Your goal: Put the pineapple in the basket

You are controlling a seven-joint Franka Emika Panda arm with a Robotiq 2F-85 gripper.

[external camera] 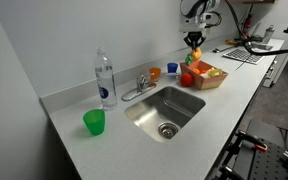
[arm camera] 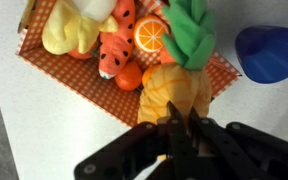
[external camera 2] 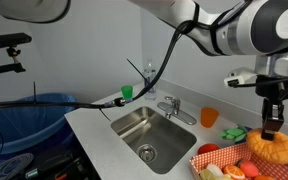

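Observation:
The pineapple goes down with my gripper next and shifts slightly away from the blue cup toward the toy foods (external camera: 205, 73) (arm camera: 127, 62), because it still hangs over the basket's edge.
My gripper (arm camera: 179, 120) is shut on the pineapple (arm camera: 167, 85), a yellow-orange toy fruit with a green leafy top. In the wrist view the pineapple hangs over the near edge of the orange-brown checkered basket (arm camera: 79, 75). In both exterior views the gripper (external camera: 194, 40) (external camera 2: 273, 112) holds the pineapple (external camera: 195, 52) (external camera 2: 271, 146) just above the basket (external camera: 212, 82) (external camera 2: 212, 162). The basket holds several toy foods: a yellow one, an orange slice, and a round red fruit.
A blue cup (arm camera: 269, 52) (external camera: 171, 69) and a small orange cup (external camera: 155, 73) (external camera 2: 210, 117) stand beside the basket. The steel sink (external camera: 166, 110) (external camera 2: 144, 130) with its faucet (external camera: 139, 85) lies beyond. A water bottle (external camera: 105, 78) and a green cup (external camera: 94, 122) stand farther along the counter.

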